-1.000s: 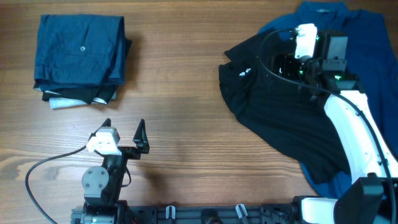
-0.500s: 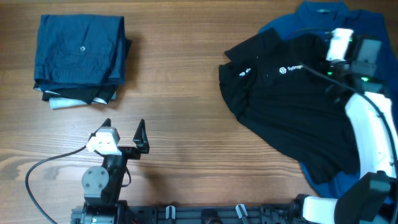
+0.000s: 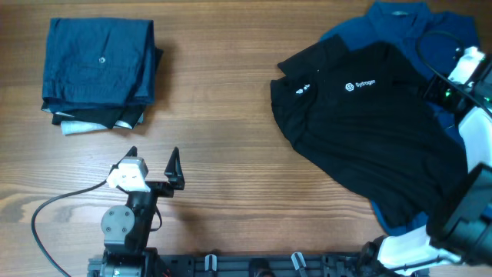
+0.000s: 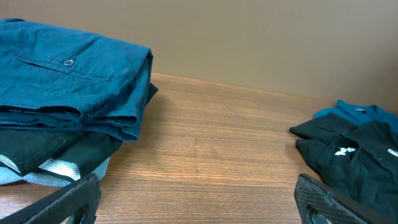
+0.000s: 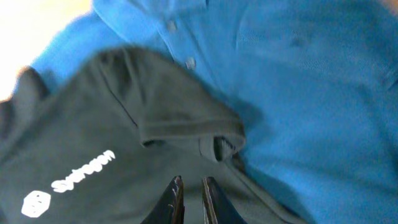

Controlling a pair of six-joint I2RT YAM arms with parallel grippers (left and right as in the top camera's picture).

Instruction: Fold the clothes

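Note:
My left gripper swings outward and to its right in the overhead view next, then tips down onto the black shirt's fold, since it bunches up there.
A black collared shirt [image 3: 369, 131] lies spread at the right of the table, its white logo [image 3: 360, 85] facing up. It rests on a blue garment [image 3: 400, 23]. My right arm [image 3: 469, 69] sits at the far right edge. In the right wrist view my right gripper [image 5: 191, 180] hovers over the black shirt [image 5: 112, 137] just below its sleeve [image 5: 186, 118], fingers drawn close together with nothing between them. Blue cloth [image 5: 298, 93] fills the right of that view. My left gripper [image 3: 154, 161] rests open near the front left, far from the shirt.
A folded stack with blue cloth on top [image 3: 100, 65] sits at the back left; it also shows in the left wrist view [image 4: 68, 74]. Bare wooden table [image 3: 223, 138] stretches between stack and shirt. A cable [image 3: 54, 208] loops by the left arm's base.
My right arm has swung from over the black shirt's chest to the right edge, uncovering the logo, and its gripper has closed. The left arm has not moved.

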